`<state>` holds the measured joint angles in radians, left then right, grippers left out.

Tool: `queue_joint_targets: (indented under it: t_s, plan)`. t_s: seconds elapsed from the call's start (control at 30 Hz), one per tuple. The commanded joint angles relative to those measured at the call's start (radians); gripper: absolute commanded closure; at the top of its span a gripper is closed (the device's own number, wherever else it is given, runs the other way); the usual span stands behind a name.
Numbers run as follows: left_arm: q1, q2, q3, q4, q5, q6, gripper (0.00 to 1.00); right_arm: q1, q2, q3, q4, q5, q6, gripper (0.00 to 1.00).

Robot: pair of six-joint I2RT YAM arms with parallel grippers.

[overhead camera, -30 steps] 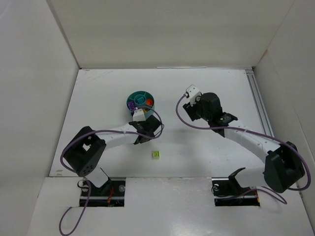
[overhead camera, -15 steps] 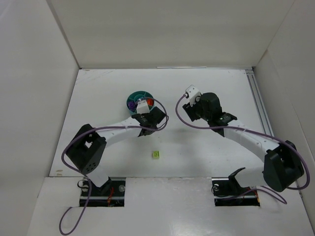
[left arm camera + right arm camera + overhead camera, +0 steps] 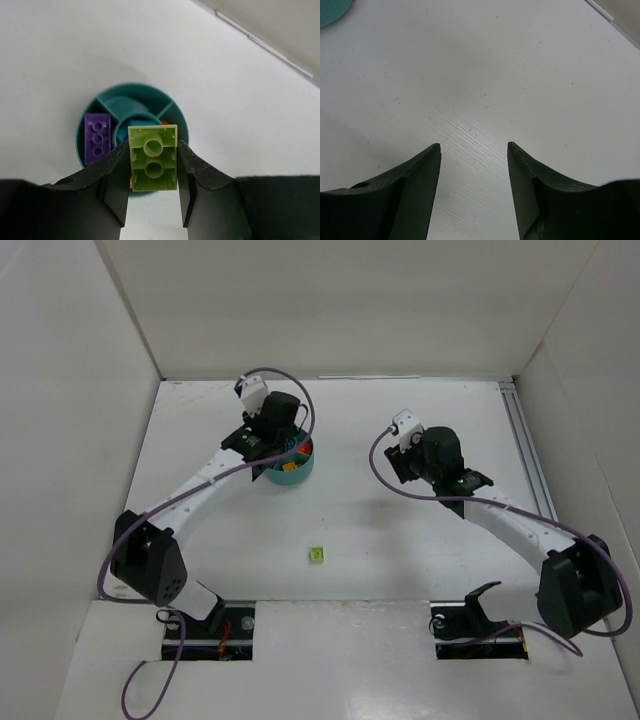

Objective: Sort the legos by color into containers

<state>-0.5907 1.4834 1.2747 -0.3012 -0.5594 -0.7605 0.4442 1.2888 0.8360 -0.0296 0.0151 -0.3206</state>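
My left gripper is holding the lime green lego and will move outward and down over the dish's far wedge (image 3: 132, 101) to release it, as that is empty between its dividers.
My left gripper (image 3: 152, 146) is shut on a lime green lego (image 3: 152, 157), studs away from the camera, hanging above the round teal dish (image 3: 131, 86). A purple lego (image 3: 97, 137) lies in the dish's left wedge, and a bit of orange (image 3: 164, 122) shows past the held brick. In the top view the left arm covers most of the dish (image 3: 304, 468); a yellow lego (image 3: 289, 467) shows in it. Another lime green lego (image 3: 317, 554) lies alone on the table toward the front. My right gripper (image 3: 474, 145) is open over bare table with nothing between its fingers.
The right arm (image 3: 435, 452) hovers to the right of the dish, whose edge (image 3: 332, 10) shows in the right wrist view's top left corner. White walls enclose the table on three sides. A rail (image 3: 524, 445) runs along the right edge.
The left gripper shut on the lime green lego near the dish's front, then rose and swung back over the dish. The right arm shifted slightly to the right.
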Motion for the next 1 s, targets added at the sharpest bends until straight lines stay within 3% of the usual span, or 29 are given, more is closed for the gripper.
queue_joint_targets:
  t_s: [0.0, 0.17, 0.47, 0.67, 0.97]
  plan:
    - [0.070, 0.049, 0.075, 0.045, 0.018, 0.070, 0.90, -0.028, -0.022, 0.003, 0.045, -0.030, -0.005, 0.39]
    - [0.161, 0.135, 0.126, 0.094, 0.108, 0.090, 0.90, -0.047, 0.012, 0.023, 0.045, -0.030, -0.014, 0.39]
    - [0.181, 0.327, 0.256, 0.070, 0.118, 0.060, 0.92, -0.076, 0.060, 0.032, 0.045, -0.049, -0.014, 0.39]
    - [0.181, 0.359, 0.276, 0.040, 0.093, 0.040, 0.92, -0.087, 0.078, 0.032, 0.045, -0.058, -0.023, 0.39]
    - [0.181, 0.359, 0.267, -0.010, 0.070, 0.009, 0.72, -0.096, 0.116, 0.041, 0.045, -0.069, -0.023, 0.39]
